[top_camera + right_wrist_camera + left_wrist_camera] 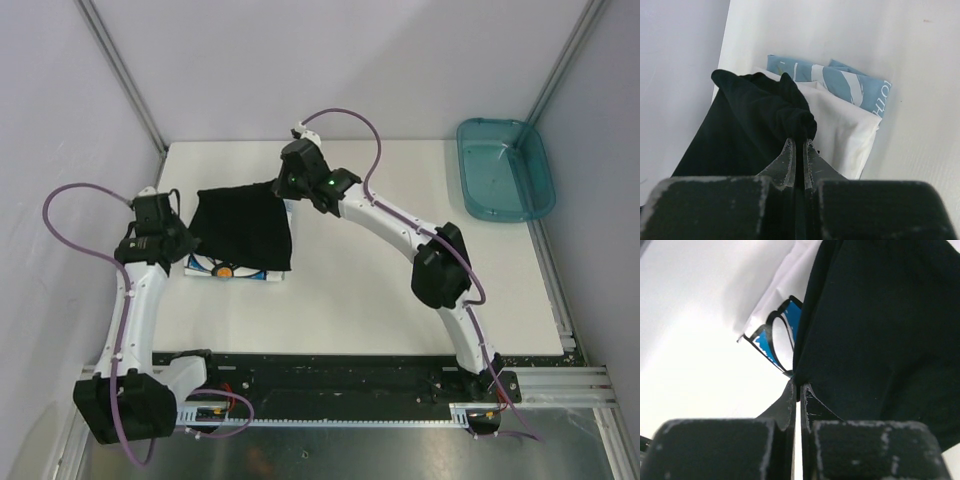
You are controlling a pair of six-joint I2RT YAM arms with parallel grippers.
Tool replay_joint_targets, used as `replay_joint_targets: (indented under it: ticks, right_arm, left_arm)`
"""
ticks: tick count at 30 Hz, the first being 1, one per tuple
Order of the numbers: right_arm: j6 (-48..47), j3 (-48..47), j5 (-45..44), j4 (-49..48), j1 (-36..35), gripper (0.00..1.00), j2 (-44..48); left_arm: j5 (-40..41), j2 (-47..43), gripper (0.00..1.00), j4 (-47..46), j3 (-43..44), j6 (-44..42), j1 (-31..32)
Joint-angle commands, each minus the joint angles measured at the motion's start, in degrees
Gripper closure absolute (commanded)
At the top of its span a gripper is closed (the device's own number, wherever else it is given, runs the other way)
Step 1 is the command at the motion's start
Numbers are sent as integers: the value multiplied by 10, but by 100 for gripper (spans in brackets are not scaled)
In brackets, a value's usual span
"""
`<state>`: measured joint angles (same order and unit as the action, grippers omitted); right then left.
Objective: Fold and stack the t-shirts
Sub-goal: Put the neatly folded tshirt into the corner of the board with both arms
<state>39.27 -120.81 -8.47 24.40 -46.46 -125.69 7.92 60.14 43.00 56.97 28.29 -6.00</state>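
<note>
I will next lower the black shirt's corner with my right gripper onto the folded white shirt's uncovered edge (846, 131).
The black t-shirt (243, 228) is stretched between my two grippers over the folded white t-shirt (232, 270), whose blue print shows at its near edge. My left gripper (185, 238) is shut on the black shirt's left corner (805, 375); the white shirt's blue print (785, 332) shows beyond it. My right gripper (283, 190) is shut on a bunched far corner of the black shirt (790, 117), with the folded white shirt (840, 120) lying under and beside it.
A teal translucent plastic bin (503, 168) stands at the table's far right corner. Grey walls close in the table on the left, back and right. Bare white tabletop (360, 300) lies right of and in front of the shirts.
</note>
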Motion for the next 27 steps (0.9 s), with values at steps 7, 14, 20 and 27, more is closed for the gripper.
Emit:
replay_joint_targets:
  ticks: [7,14,20,27]
  right_arm:
    - [22,-62,2,-19,1,100,-30]
    - [25,-72,7,-20,4,100,-58]
    - [27,-71,25,-21,16,100,-85]
    - [29,-53,40,-12,40,84,-92]
  left_arm:
    - [3,23,100,-19,-1,-36,-63]
    - [-10,69,100,-63,-40,-38,-100]
    - [-12,113,100,-98,-68,-22,-107]
    - [0,129,100,-116,-90,-3,-115]
